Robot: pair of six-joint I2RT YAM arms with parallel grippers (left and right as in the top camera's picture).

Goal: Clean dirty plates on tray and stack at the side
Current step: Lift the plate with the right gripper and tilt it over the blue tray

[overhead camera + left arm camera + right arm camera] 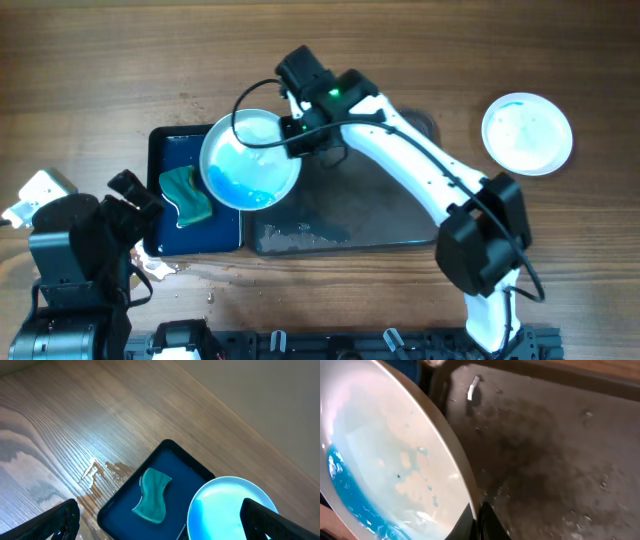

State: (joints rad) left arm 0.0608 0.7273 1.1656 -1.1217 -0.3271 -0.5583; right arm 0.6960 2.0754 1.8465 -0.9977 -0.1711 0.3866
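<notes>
The robot's right gripper should swing over the blue tray next, then go across and down onto the second white plate, since that lies to its right in the overhead view.
My right gripper is shut on the rim of a white dirty plate pooled with blue paint, holding it tilted over the seam between the small dark blue tray and the large dark grey tray. The right wrist view shows the fingers pinching the plate's edge above the grey tray. A second white plate with a pale blue wash lies on the bare wood at the right. My left gripper is open and empty at the blue tray's left edge. A third plate is not visible.
A teal sponge lies in the blue tray and shows in the left wrist view beside the held plate. Water is spilled on the wood beside the blue tray. Water wets the grey tray's front.
</notes>
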